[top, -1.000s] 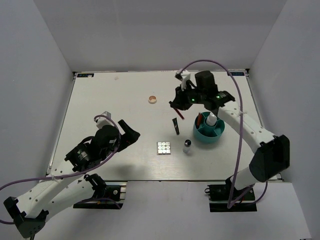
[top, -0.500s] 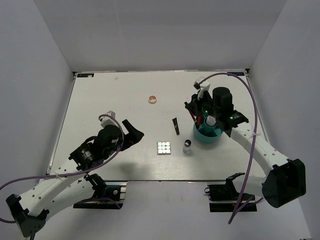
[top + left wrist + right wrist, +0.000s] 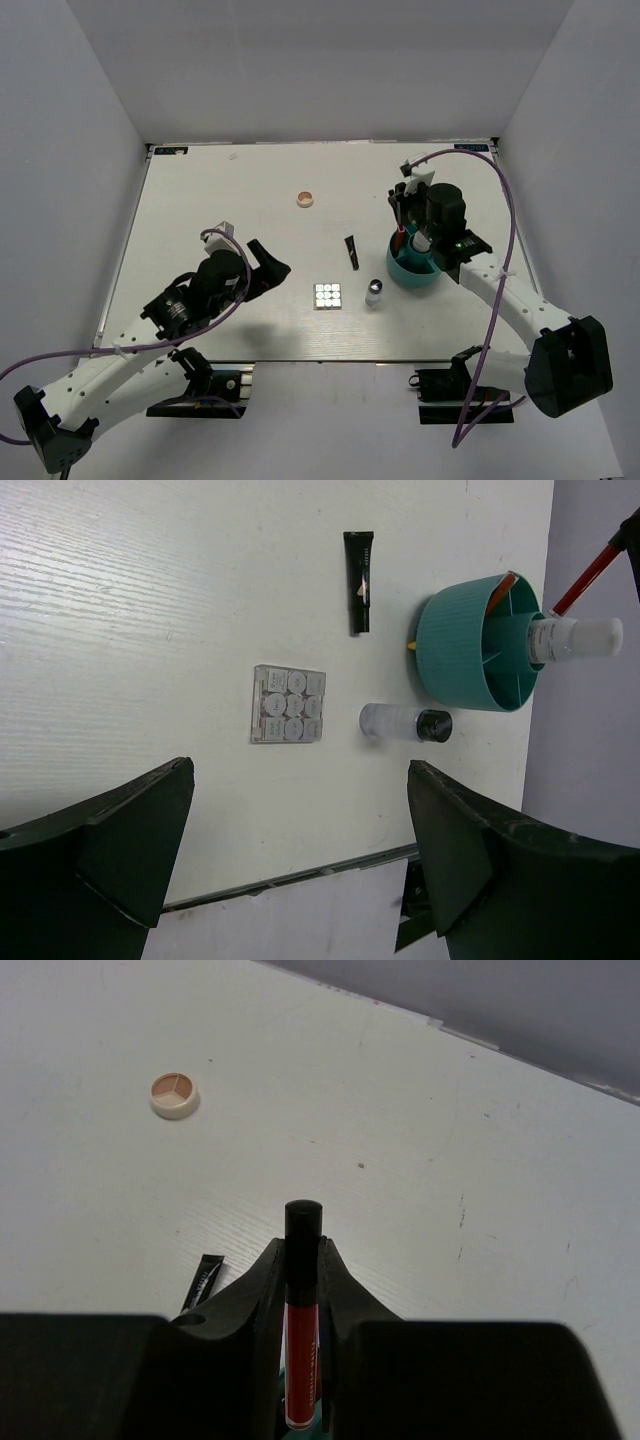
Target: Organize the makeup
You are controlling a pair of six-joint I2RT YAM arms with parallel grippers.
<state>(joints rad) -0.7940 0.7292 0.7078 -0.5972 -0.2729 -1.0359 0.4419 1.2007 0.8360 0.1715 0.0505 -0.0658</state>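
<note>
My right gripper lowers the tilted red tube with the black cap into the teal tub's open slot beside the white bottle next and releases it, since the slot lies below the gripper.
My right gripper is shut on a red tube with a black cap and holds it tilted over the far-left rim of the teal tub. The tub holds a white bottle and a pencil. On the table left of the tub lie a black tube, a black-capped vial and a square clear palette with white pans. A round peach compact sits farther back. My left gripper is open and empty, left of the palette.
White walls close in the table at the back and both sides. The table's near edge runs just below my left gripper. The left half of the table holds only my left arm.
My right gripper has carried the red tube to the right, from beside the black tube to over the tub's rim. My left gripper has edged slightly right.
</note>
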